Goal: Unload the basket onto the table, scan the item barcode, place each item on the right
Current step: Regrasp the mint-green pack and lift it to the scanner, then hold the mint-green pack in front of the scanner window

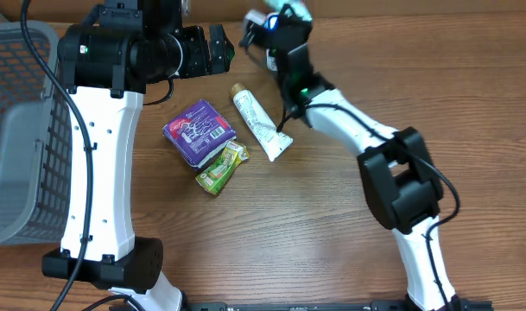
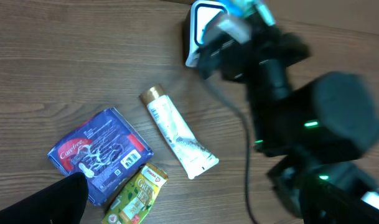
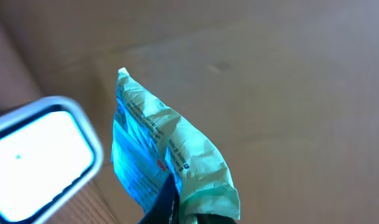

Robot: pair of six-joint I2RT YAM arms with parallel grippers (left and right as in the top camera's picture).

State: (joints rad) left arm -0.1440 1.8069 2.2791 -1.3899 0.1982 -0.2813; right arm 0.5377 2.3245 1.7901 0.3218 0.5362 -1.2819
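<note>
The packet goes back that way in my right gripper next, since the tabletop to the right (image 1: 390, 117) in the overhead view is bare. Then my right gripper lowers and releases it.
My right gripper (image 3: 180, 210) is shut on the lower edge of a crumpled teal and blue packet (image 3: 170, 155), the item, and holds it up beside the scanner's bright white window (image 3: 40, 163). From overhead the packet (image 1: 295, 9) and the scanner (image 1: 256, 24) sit at the table's far edge, with the right gripper (image 1: 284, 22) partly covering the scanner. In the left wrist view the scanner (image 2: 201, 28) stands just left of the packet (image 2: 248, 7). My left gripper (image 1: 218, 47) hovers open and holds nothing. One of its dark fingers (image 2: 52, 202) shows at lower left.
On the table lie a purple-blue packet (image 1: 199, 130), a white tube with a gold cap (image 1: 259, 125) and a green tea sachet (image 1: 220, 168). A grey mesh basket (image 1: 16, 130) stands at the left edge. The right arm's cable (image 2: 246, 162) hangs near the tube.
</note>
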